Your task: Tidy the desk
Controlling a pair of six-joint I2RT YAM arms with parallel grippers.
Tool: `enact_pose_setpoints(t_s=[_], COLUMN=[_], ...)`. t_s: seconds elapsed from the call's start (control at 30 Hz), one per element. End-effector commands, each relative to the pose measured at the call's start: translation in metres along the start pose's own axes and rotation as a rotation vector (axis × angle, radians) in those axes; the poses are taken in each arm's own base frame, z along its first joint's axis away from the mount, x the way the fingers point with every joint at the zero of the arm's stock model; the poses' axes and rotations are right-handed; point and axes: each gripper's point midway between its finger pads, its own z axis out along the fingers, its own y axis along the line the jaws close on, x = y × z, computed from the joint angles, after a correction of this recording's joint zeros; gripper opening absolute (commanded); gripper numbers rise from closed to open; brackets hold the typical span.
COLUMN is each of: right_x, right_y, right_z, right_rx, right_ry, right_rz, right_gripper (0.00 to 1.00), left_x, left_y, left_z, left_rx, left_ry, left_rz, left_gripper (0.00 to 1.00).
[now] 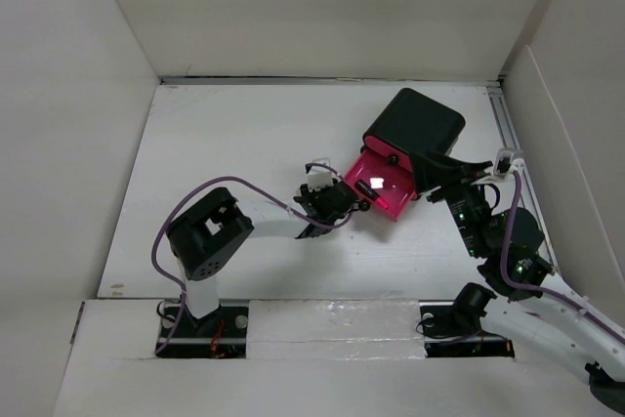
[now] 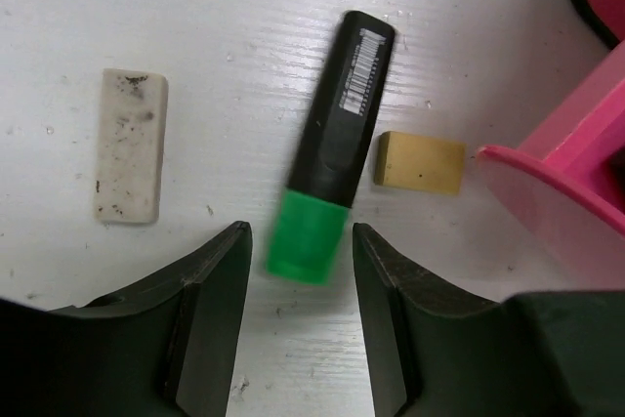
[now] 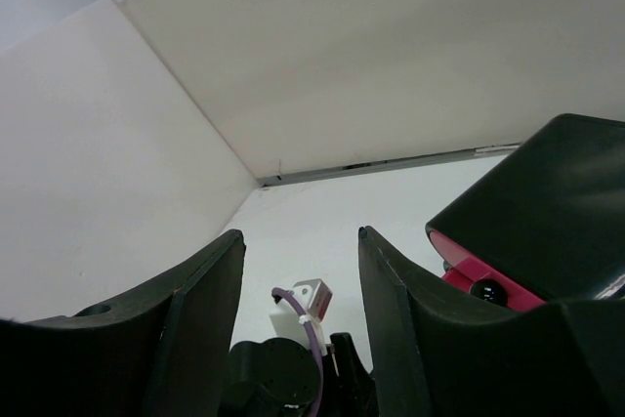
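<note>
Before closing its open fingertips on the green cap [image 2: 308, 237], I will keep my left gripper low where it is.
The white desk [image 1: 225, 163] holds a black cabinet [image 1: 415, 124] with one pink drawer [image 1: 381, 186] pulled open. My left gripper [image 1: 340, 204] is open, low over the desk just left of the drawer. In the left wrist view the open gripper [image 2: 300, 236] has the green cap of a black highlighter [image 2: 332, 144] between its fingertips, not gripped. A dirty white eraser [image 2: 130, 144] lies to its left and a small tan eraser [image 2: 420, 163] to its right, beside the drawer [image 2: 571, 192]. My right gripper [image 1: 437, 178] is open and empty beside the cabinet [image 3: 537, 202].
White walls enclose the desk on the left, back and right. A metal rail [image 1: 508, 134] runs along the right edge. The right wrist view looks past the left arm's wrist [image 3: 293, 339] to the back corner. The drawer front has a black knob [image 3: 485, 290].
</note>
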Motion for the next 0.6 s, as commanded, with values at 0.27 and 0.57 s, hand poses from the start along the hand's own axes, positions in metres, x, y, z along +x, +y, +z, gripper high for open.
enact_pose_setpoints(t_s=[0.27,0.57], right_x=[-0.012,-0.018], right_y=[0.007,0.008], right_z=[0.001,-0.003], right_rx=[-0.024,-0.032], right_ry=[-0.031,-0.044], right_rz=[0.016,0.026], right_gripper=[0.56,0.56], left_x=[-0.006,-0.008], left_y=[0.011,0.007], left_z=[-0.007,0.005], left_rx=[-0.019,-0.029], left_ry=[-0.02,-0.018], left_rz=[0.034,0.1], left_gripper=[0.42,0.49])
